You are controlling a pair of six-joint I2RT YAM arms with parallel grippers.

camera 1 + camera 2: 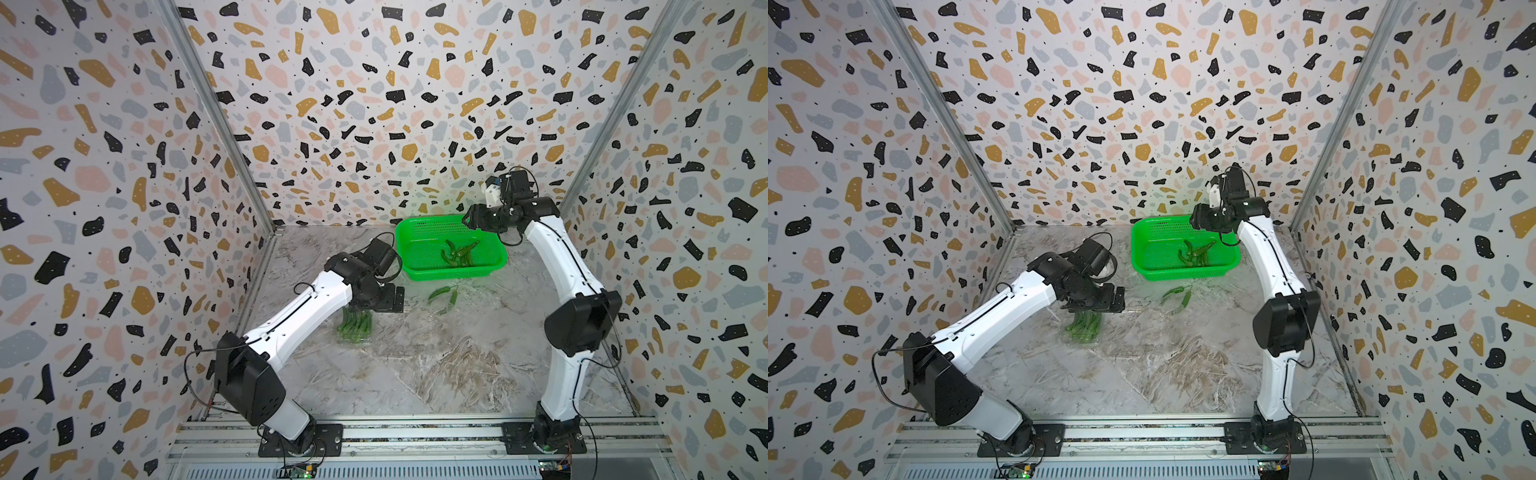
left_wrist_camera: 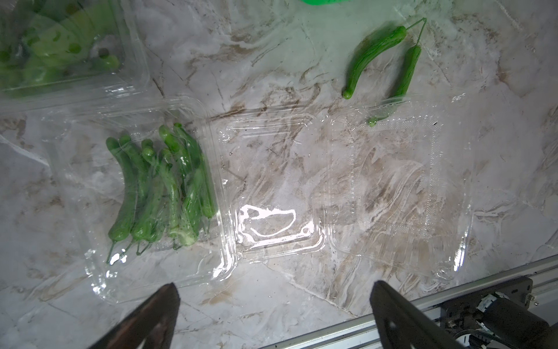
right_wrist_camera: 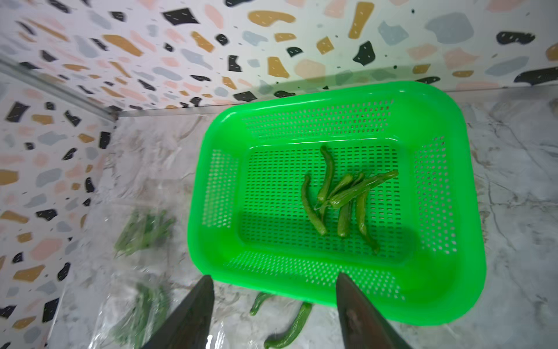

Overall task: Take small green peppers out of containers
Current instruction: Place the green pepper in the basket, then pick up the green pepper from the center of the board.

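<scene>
I will move my right gripper back and down around the pepper's body point(image 1: 453, 297) point(image 3: 292, 327), because the pepper is below it and back from it, touching the empty container and still outside the basket.
Several small green peppers point(image 3: 341, 199) lie in the green basket point(image 3: 332, 93), and my right gripper point(image 3: 274, 278) hangs open and empty above its near rim. Two more peppers point(image 2: 374, 57) lie loose on the marble table, one with its tip under the edge of an open, empty clear container point(image 2: 377, 187). Beside that one is a clear container point(image 2: 145, 272) with a bunch of peppers point(image 2: 157, 187) inside. A third holds peppers too point(image 2: 60, 45). My left gripper point(image 2: 273, 288) stands open and empty above the table, just short of these boxes.
In both top views the basket point(image 1: 453, 272) sits at the back right of the table, close to the rear wall. Terrazzo-patterned walls enclose three sides. A metal rail point(image 1: 415, 432) with both arm bases runs along the front edge.
</scene>
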